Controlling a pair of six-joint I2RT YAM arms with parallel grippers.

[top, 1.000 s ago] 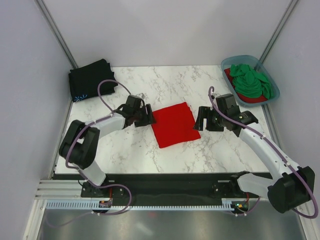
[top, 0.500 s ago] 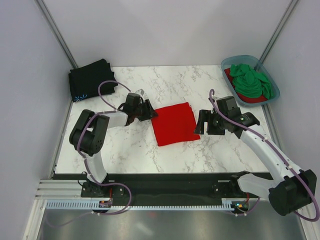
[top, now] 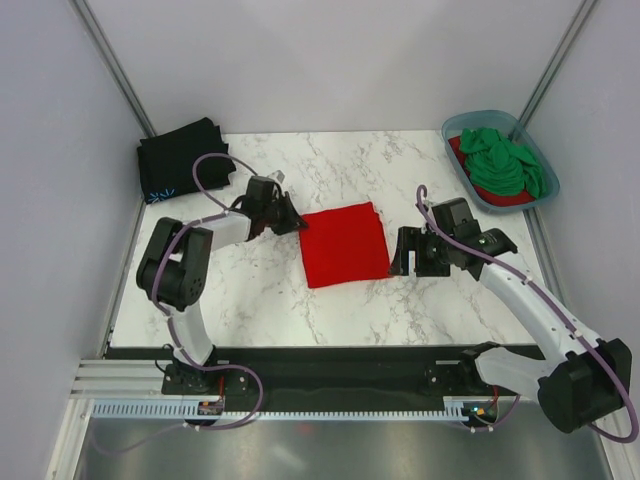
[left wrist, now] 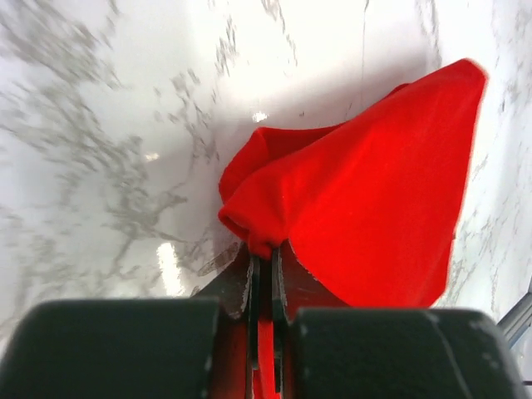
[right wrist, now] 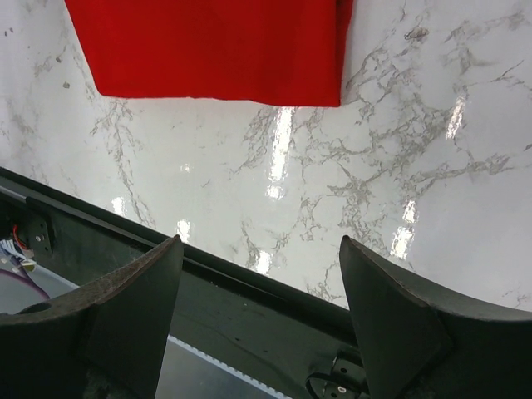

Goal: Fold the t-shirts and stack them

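Next, my left gripper lifts outward to release the red t-shirt on the black t-shirt, which lies outward and to the gripper's left in the top view.
A folded bright red t-shirt lies in the middle of the marble table. My left gripper is at its back-left corner, shut on a pinch of the red cloth; in the left wrist view the corner of the red t-shirt bunches up at the closed left gripper. My right gripper stands open just right of the shirt, holding nothing. In the right wrist view the red t-shirt lies beyond the open right gripper. A folded black t-shirt with a light-blue mark sits at the back left.
A blue-grey tub at the back right holds a crumpled green t-shirt over another red one. Grey walls close in the table on the left, back and right. The black rail runs along the near edge.
My left gripper has closed on the red shirt's back-left corner and pulled slightly back and left. The shirt's left edge shifted with it. The right gripper drifted a little nearer.
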